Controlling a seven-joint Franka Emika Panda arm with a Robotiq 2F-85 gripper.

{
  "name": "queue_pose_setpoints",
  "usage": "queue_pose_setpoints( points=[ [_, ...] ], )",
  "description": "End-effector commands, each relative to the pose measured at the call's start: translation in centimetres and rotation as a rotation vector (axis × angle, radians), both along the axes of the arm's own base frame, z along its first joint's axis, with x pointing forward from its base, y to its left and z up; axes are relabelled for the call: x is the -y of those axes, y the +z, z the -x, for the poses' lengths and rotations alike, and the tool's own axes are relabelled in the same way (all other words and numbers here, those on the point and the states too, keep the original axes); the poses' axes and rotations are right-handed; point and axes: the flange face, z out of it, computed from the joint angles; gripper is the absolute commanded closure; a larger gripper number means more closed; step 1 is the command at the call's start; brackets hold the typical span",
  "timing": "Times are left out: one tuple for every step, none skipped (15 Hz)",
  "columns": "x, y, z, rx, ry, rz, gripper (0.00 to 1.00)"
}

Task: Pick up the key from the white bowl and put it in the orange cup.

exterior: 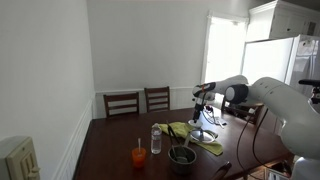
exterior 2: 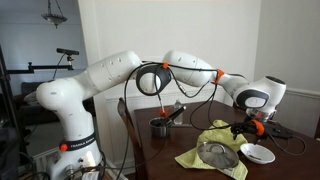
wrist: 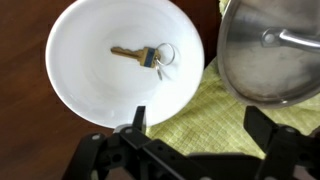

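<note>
My gripper will next move away from the metal pot lid and go down into the white bowl to the key's ring end (exterior 2: 256, 155) (wrist: 157, 56), because one finger hangs over cloth.
The white bowl (wrist: 75, 75) fills the upper left of the wrist view, with a brass key (wrist: 128, 54) on a metal ring lying in its middle. My gripper (wrist: 200, 128) is open and empty above the scene. One finger is over the bowl's near rim, the other is over the yellow-green cloth (wrist: 205, 105). In an exterior view the gripper (exterior 2: 250, 129) hangs just above the white bowl (exterior 2: 258, 153). The orange cup (exterior: 139, 155) with a thin stick stands near the table's front, well away from the gripper (exterior: 204, 117).
A shiny metal pot lid (wrist: 272, 52) lies on the cloth beside the white bowl, also seen in an exterior view (exterior 2: 217, 155). A clear water bottle (exterior: 156, 139) and a dark saucepan (exterior: 181, 155) stand near the orange cup. Two chairs (exterior: 140, 101) stand at the far table edge.
</note>
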Motion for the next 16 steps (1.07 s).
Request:
queue_pose_setpoints(
  points=[
    [0.3,0.1,0.0,-0.001,-0.036,0.004,0.0],
    [0.3,0.2,0.0,-0.002,-0.044,0.005,0.0],
    [0.2,0.1,-0.1,-0.003,-0.042,0.004,0.0],
    [0.1,0.0,-0.3,-0.013,-0.06,0.014,0.0],
    [0.0,-0.4,-0.3,-0.034,-0.073,0.014,0.0],
    [0.2,-0.6,-0.2,-0.041,-0.098,0.026,0.0],
    [0.2,-0.7,-0.1,-0.048,-0.114,0.023,0.0],
    [0.4,-0.9,0.0,-0.05,-0.139,0.022,0.0],
    [0.6,-0.9,0.1,-0.05,-0.167,0.023,0.0],
    [1.0,-0.7,0.3,-0.038,-0.198,0.017,0.0],
    [1.4,-0.5,0.6,-0.029,-0.222,0.011,0.04],
    [1.9,-0.2,0.8,-0.018,-0.255,0.013,0.06],
    [2.3,-0.2,1.1,-0.017,-0.277,0.016,0.09],
    [2.6,-0.2,1.3,-0.021,-0.287,0.026,0.12],
    [2.9,-0.4,1.4,-0.033,-0.302,0.052,0.15],
    [3.1,-0.6,1.6,-0.035,-0.312,0.06,0.14]
  ],
)
